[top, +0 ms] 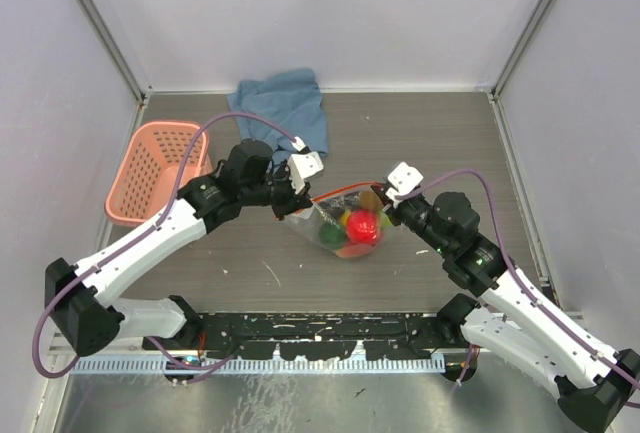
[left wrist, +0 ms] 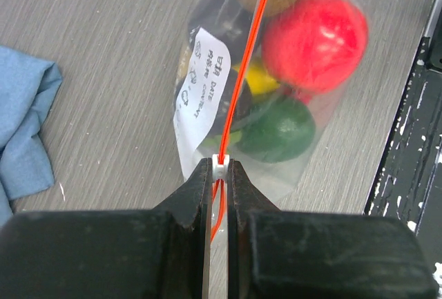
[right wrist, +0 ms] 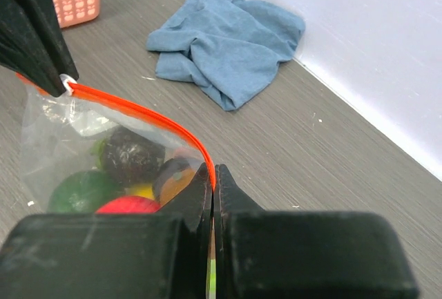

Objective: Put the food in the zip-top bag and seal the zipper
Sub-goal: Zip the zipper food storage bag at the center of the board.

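The food-filled bag hangs above the table. Next I will move my right gripper outward and down toward the bare tabletop beyond that bag and let go of the zipper end.
The clear zip-top bag hangs between both grippers in the middle of the table, with the food inside it. A red fruit, a green one, a yellow one and a dark one show through the plastic. The red-orange zipper runs taut along the top edge. My left gripper is shut on the zipper's white slider. At the opposite end of the strip, my right gripper is shut on the zipper. In the top view the left gripper and right gripper flank the bag.
A crumpled blue cloth lies at the back of the table near the wall. A pink lattice basket stands at the left. The black rail with the arm bases runs along the near edge. White walls enclose three sides.
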